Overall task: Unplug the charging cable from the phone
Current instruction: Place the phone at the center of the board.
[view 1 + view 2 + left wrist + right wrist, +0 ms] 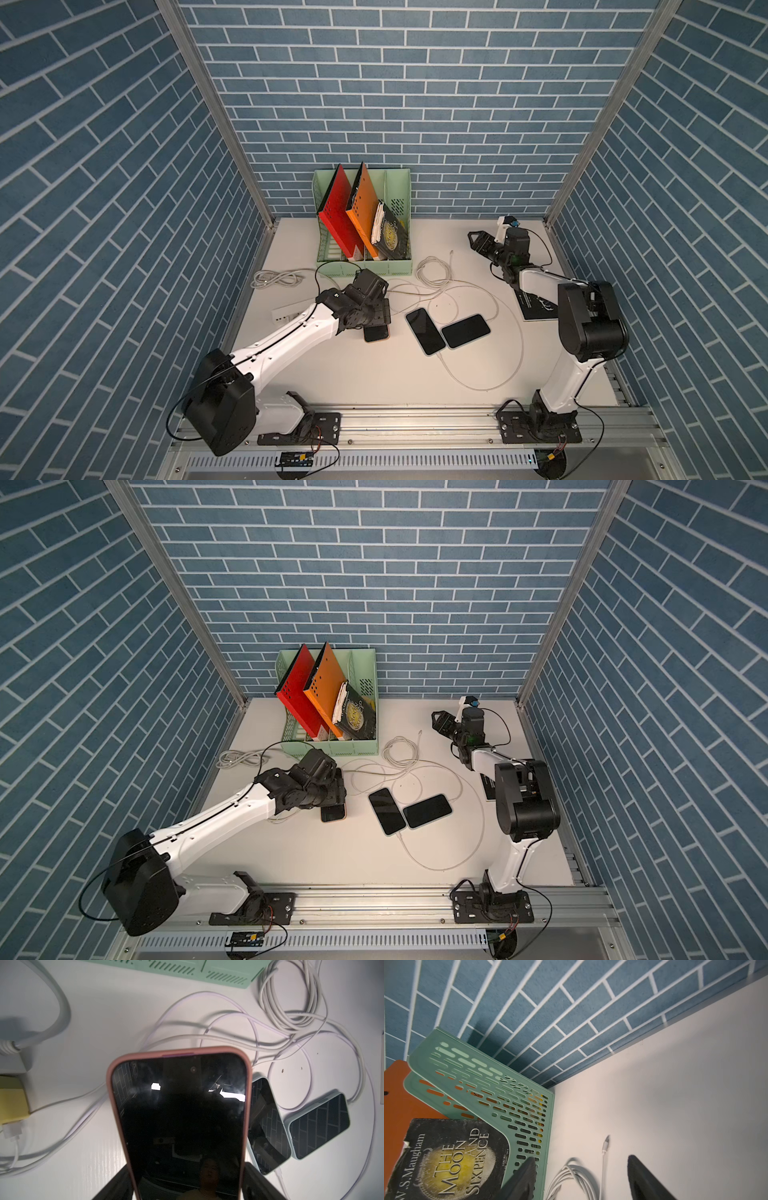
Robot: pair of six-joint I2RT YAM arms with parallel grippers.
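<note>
Next, my left gripper should draw back and down to release the phone on the bare tabletop, which lies below that gripper and toward my base, clear of cables.
A phone (pixel 178 1118) in a pink case with a dark screen sits between the fingers (pixel 116 1186) of my left gripper (pixel 188 1167), which is shut on its two long edges. In both top views only its near end (pixel 376 333) (pixel 332 813) shows under that gripper (pixel 376 322). No plug shows at the phone's far end. The white charging cable's free plug (pixel 606 1140) (pixel 451 252) lies on the table beside its coil (pixel 434 271). My right gripper (pixel 581 1157) (pixel 473 241) hangs open above that plug, holding nothing.
Two other phones (pixel 424 331) (pixel 465 330) in pale blue cases lie mid-table amid looping white cables (pixel 498 374). A green file rack (pixel 365 266) with folders and a book stands at the back. A power strip (pixel 286 313) and cord bundle (pixel 274 278) lie at the left.
</note>
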